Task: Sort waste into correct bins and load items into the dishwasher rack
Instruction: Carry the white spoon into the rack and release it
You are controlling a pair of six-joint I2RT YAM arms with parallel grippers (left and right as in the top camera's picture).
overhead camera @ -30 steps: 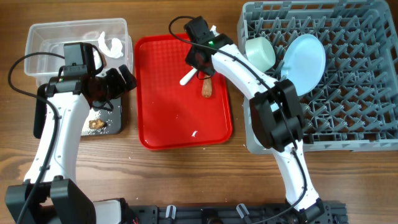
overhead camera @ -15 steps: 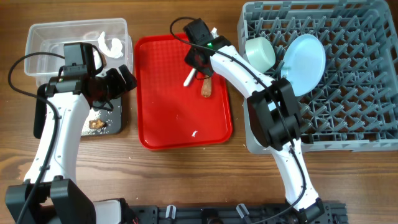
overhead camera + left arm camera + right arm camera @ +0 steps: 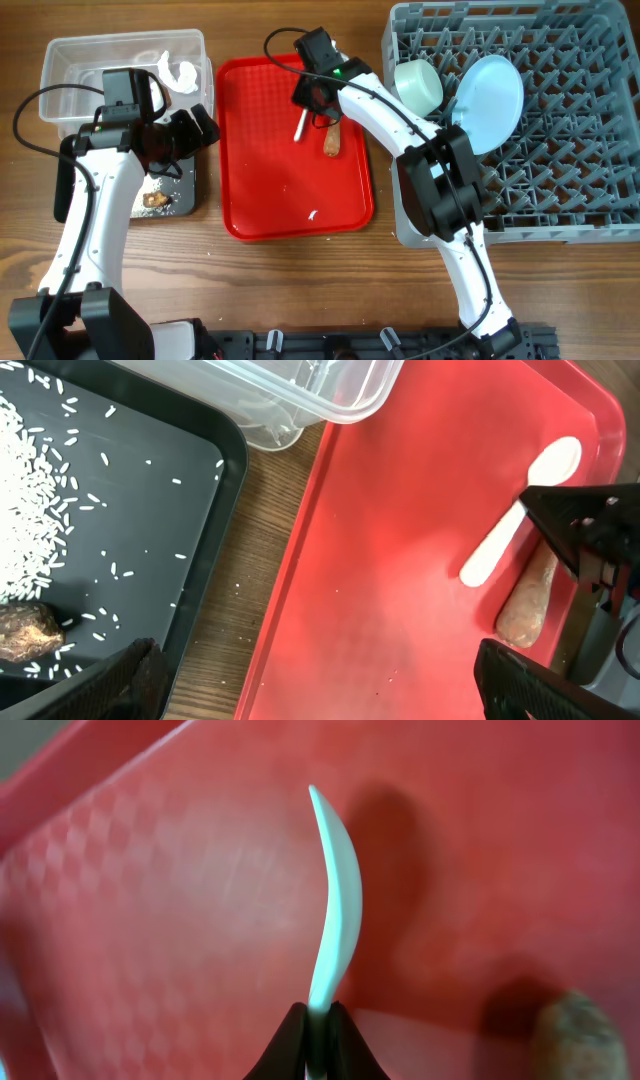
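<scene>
The robot's right gripper will next go up, move across to the right in the overhead view and let go there, because there are bare rack wires beyond the pale blue plate.
My right gripper (image 3: 312, 98) is shut on the white spoon (image 3: 298, 127) over the far part of the red serving tray (image 3: 270, 190). In the right wrist view the spoon (image 3: 336, 910) stands edge-on between the fingertips (image 3: 318, 1032). The orange-brown stick (image 3: 332, 141) lies on the tray beside it. My left gripper (image 3: 196, 128) is open and empty, between the black tray (image 3: 182, 190) and the red tray. The black tray holds loose rice (image 3: 45, 510) and a brown lump (image 3: 155, 199). The clear tub (image 3: 70, 60) holds crumpled white paper (image 3: 181, 73).
The grey dishwasher rack (image 3: 560, 170) at right holds a pale blue plate (image 3: 492, 95) on edge and a bowl (image 3: 418, 85) on its left side. A small white scrap (image 3: 313, 215) lies near the red tray's front. Cables loop near both arms.
My right gripper has shifted slightly left with the spoon, and the spoon's handle has swung from slanted to nearly upright. The left arm has not moved.
</scene>
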